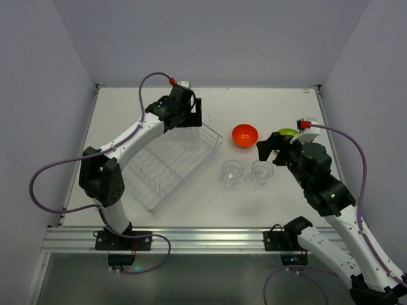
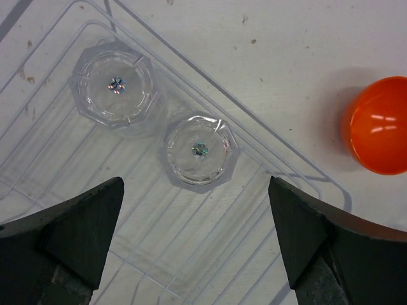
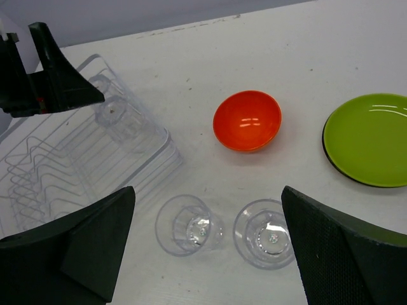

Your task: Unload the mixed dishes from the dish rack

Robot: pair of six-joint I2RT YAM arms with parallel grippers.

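The clear tumbler nearer the orange-red bowl stands in the rack [image 1: 159, 183], below the open fingers of my left gripper. I should lower that gripper around the tumbler next.
The see-through dish rack [image 1: 159, 183] lies at the left. My left gripper [image 1: 185, 115] hangs open and empty above its far corner. In the left wrist view [image 2: 196, 185] two clear tumblers [image 2: 114, 86] [image 2: 199, 151] stand in that corner of the rack [image 2: 299, 168]. My right gripper [image 1: 268, 148] [image 3: 207, 190] is open and empty above two more tumblers [image 3: 189, 224] [image 3: 267, 233] standing on the table [image 1: 232, 173] [image 1: 261, 171]. The orange-red bowl [image 1: 245, 135] [image 3: 247, 121] and the lime-green plate [image 3: 369, 138] rest on the table, outside the rack.
The bowl also shows at the right edge of the left wrist view [image 2: 378, 133]. The left arm's gripper [image 3: 44, 70] shows over the rack [image 3: 82, 159] in the right wrist view. Grey walls close in the table's sides and back.
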